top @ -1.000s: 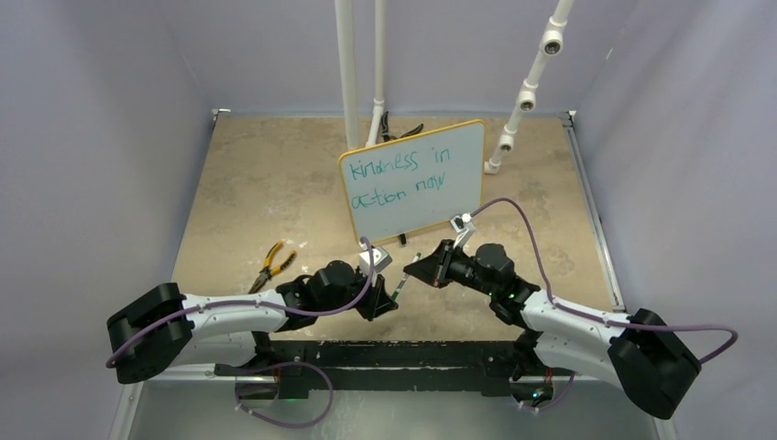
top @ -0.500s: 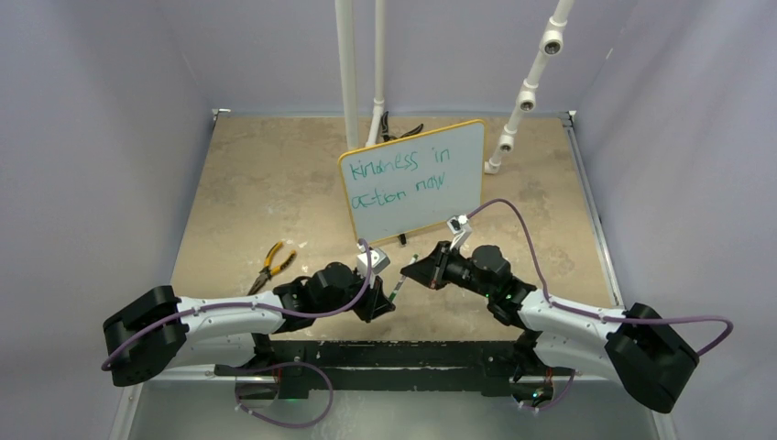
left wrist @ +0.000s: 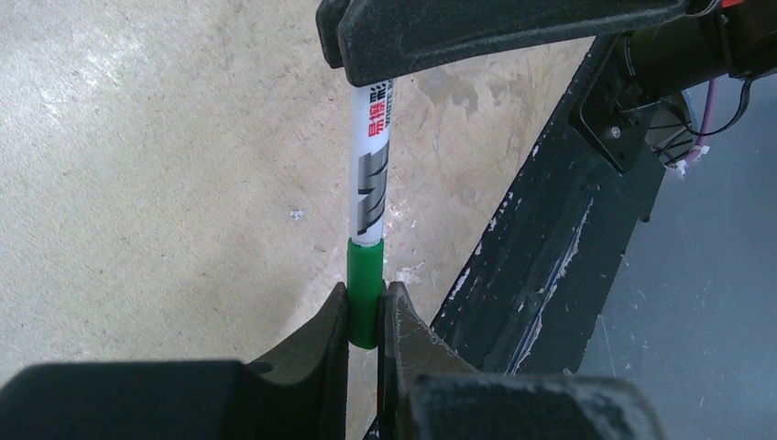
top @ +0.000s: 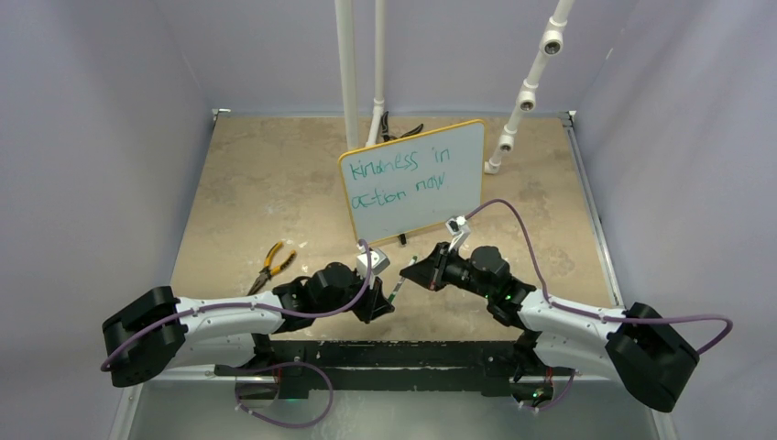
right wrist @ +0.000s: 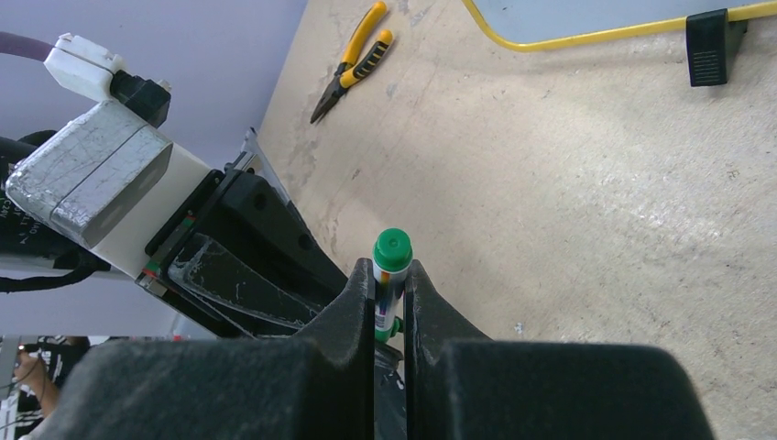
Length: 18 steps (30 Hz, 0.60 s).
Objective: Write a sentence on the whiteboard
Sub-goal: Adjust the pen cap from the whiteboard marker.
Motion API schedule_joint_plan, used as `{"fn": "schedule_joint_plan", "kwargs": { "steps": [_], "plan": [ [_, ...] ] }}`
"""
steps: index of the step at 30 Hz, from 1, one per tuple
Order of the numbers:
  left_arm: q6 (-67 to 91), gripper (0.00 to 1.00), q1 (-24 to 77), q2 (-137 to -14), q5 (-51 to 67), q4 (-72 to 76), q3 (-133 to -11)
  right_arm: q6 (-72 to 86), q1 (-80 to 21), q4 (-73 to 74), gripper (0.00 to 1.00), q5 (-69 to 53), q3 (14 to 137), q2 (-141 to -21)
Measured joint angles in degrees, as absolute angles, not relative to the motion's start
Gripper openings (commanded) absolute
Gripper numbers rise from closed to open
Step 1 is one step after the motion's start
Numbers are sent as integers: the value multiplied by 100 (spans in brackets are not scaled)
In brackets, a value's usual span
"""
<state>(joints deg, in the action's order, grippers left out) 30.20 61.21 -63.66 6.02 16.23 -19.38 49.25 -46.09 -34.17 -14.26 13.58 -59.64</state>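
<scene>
My right gripper lowers to the bare tabletop below it, before the whiteboard, next and releases the marker pen there, since the sentence stands written.
The whiteboard stands upright mid-table in its yellow frame, and the yellow edge also shows in the right wrist view. The sentence, in teal handwriting, reads "kindness in action now". A marker pen with a white barrel and green ends hangs above the table in front of the board. My left gripper is shut on its long green end. My right gripper is shut on the barrel just below the other green end. The two grippers face each other along the pen.
Yellow-handled pliers lie on the table behind the left arm, also seen in the right wrist view. Black pliers lie behind the board. White pipes rise at the back. The board's black foot rests on the table.
The right gripper edged slightly left and away from the board in the first half second, then held still. Both grippers kept hold of the marker pen.
</scene>
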Motion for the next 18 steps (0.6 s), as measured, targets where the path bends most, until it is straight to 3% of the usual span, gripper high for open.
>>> {"fn": "schedule_joint_plan", "kwargs": {
  "steps": [18],
  "plan": [
    [3020, 0, 5734, -6401, 1212, 1481, -1938, 4853, -4737, -3607, 0, -1376, 1400, -6298]
  ]
}}
